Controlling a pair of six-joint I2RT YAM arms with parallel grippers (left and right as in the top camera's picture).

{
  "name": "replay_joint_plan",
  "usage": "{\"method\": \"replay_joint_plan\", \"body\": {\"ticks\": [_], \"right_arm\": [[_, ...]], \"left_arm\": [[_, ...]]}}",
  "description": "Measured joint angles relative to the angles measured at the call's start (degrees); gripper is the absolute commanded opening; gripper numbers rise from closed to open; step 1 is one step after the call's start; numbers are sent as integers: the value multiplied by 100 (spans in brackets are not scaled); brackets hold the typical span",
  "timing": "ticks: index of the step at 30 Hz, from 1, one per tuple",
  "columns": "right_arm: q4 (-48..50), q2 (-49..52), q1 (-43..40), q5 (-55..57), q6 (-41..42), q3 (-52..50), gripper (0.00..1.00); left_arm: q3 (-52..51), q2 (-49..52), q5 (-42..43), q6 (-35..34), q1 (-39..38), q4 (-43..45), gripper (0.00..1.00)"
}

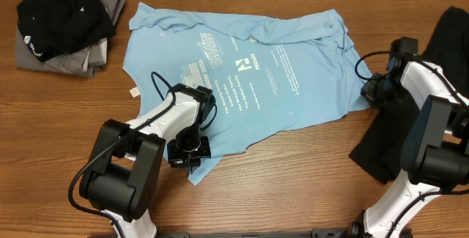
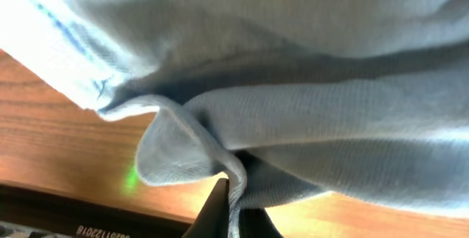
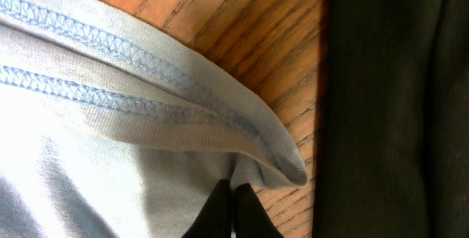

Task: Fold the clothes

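My left gripper rises next, carries the hem corner outward onto the shirt (image 1: 152, 94) beside the white tag and releases it, since the shirt's near part still lies unfolded.
A light sky-blue T-shirt (image 1: 242, 69) with white lettering lies spread on the wooden table. My left gripper (image 1: 189, 152) is shut on its near hem corner; the left wrist view shows a pinched fold of blue fabric (image 2: 233, 183) between the fingers (image 2: 233, 216). My right gripper (image 1: 372, 91) is shut on the shirt's right edge; the right wrist view shows the stitched hem (image 3: 168, 99) gathered into the fingers (image 3: 234, 209). A long black garment (image 1: 396, 143) lies at the right, also in the right wrist view (image 3: 396, 106).
A pile of grey and black clothes (image 1: 66, 22) sits at the far left corner. Bare wooden table (image 1: 293, 179) runs along the front. The black garment lies close beside my right arm.
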Motion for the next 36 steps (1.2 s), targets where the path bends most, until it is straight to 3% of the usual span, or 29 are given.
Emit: {"method": "replay_joint_plan", "body": {"ticks": [7, 14, 20, 29, 36], "right_arm": [[-575, 140, -7, 105, 87, 391, 4], [-1189, 103, -7, 157, 90, 1281, 4], [-1462, -365, -7, 247, 199, 1386, 4], [-2284, -977, -7, 841, 669, 1440, 4], [-2277, -1309, -7, 1213, 879, 1440, 4]], "left_arm": [[39, -391, -2, -52, 0, -481, 4], [162, -2297, -162, -409, 0, -957, 4], [195, -3512, -221, -833, 0, -1469, 4], [195, -4164, -232, -1445, -44, -2586, 4], [195, -4428, -264, -1679, -413, -2186, 4]]}}
